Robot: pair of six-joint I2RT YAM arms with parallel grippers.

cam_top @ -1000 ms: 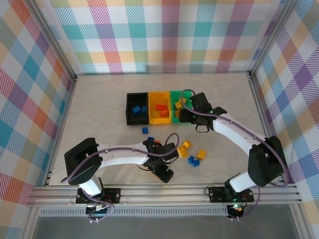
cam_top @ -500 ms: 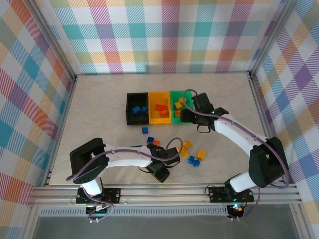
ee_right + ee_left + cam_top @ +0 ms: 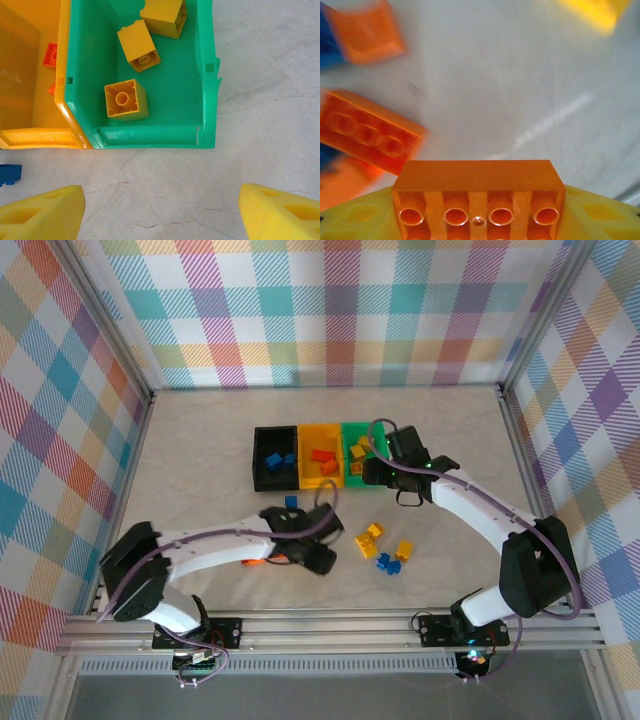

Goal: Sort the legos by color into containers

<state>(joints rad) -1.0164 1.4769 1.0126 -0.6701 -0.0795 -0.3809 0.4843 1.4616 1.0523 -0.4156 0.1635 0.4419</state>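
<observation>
The left gripper carries the orange lego up and outward next, over the yellow-orange container (image 3: 320, 456), since that container already holds orange legos.
My left gripper (image 3: 479, 222) is shut on an orange lego (image 3: 479, 185), which sits between its yellow pads (image 3: 602, 215) just above the table. In the top view this gripper (image 3: 292, 558) hangs low near the front middle. Three more orange legos (image 3: 367, 132) (image 3: 367, 32) lie blurred to its left. My right gripper (image 3: 162, 210) stands open and empty over bare table, just in front of the green container (image 3: 150, 136), which holds three yellow legos (image 3: 126, 100). The black (image 3: 274, 458), yellow-orange (image 3: 321, 480) and green (image 3: 352, 478) containers stand in a row.
Loose legos lie on the table between the arms: a blue one (image 3: 291, 502), yellow ones (image 3: 368, 538) (image 3: 404, 550) and a blue one (image 3: 388, 564). A blue brick (image 3: 10, 175) lies near the yellow-orange bin's front corner (image 3: 30, 137). Checked walls enclose the table.
My left gripper has closed on an orange lego, and the left arm has swung leftward with it. The right arm has not moved.
</observation>
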